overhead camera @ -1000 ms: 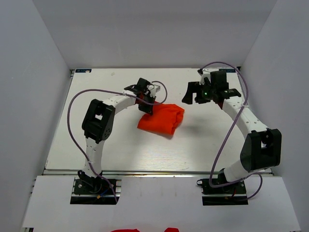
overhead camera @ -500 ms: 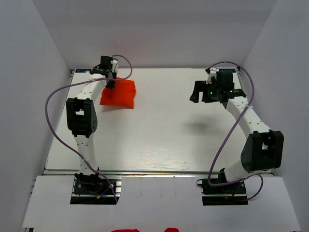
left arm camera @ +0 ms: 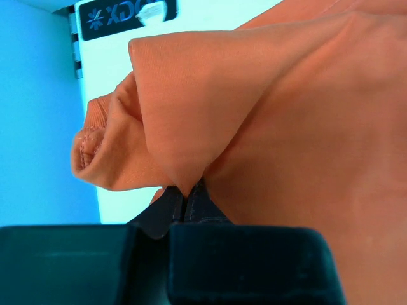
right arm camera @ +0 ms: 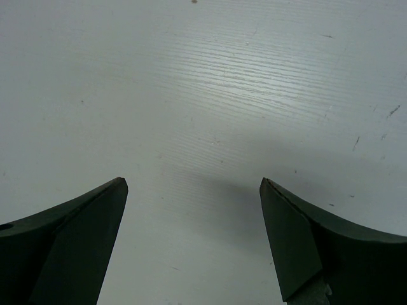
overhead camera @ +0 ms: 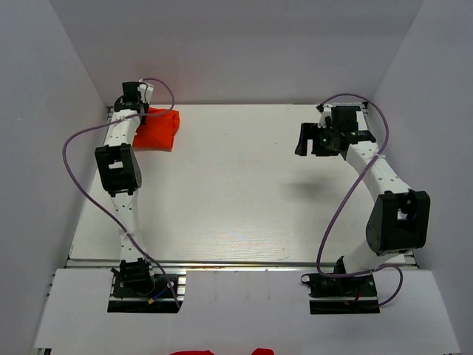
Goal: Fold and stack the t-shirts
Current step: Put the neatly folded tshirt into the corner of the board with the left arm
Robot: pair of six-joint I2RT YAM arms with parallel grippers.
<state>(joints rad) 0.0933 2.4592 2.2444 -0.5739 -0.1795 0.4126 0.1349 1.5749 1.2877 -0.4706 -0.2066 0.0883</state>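
Observation:
My left gripper will next drag the fold toward the nearby side panel and open there, since there is empty table between the t-shirt [overhead camera: 157, 128] and that panel.
A folded orange-red t-shirt [overhead camera: 157, 128] lies at the table's far left corner. My left gripper [overhead camera: 137, 111] is at its left edge, shut on a fold of the cloth. In the left wrist view the t-shirt [left arm camera: 286, 108] fills the middle and right of the frame and my left gripper [left arm camera: 186, 196] pinches it with jaws together. My right gripper [overhead camera: 301, 140] hovers open and empty over the far right of the table; in the right wrist view my right gripper [right arm camera: 194, 184] shows only bare tabletop between its wide-apart fingers [right arm camera: 82, 222].
The white table [overhead camera: 236, 192] is walled by white panels on the left, back and right. Bits of more orange-red cloth [overhead camera: 192, 352] show at the bottom edge, below the table's near rail. Purple cables loop from both arms.
My left gripper has dragged the folded t-shirt from the table's middle to the far left corner. My right gripper has stayed almost still at the far right.

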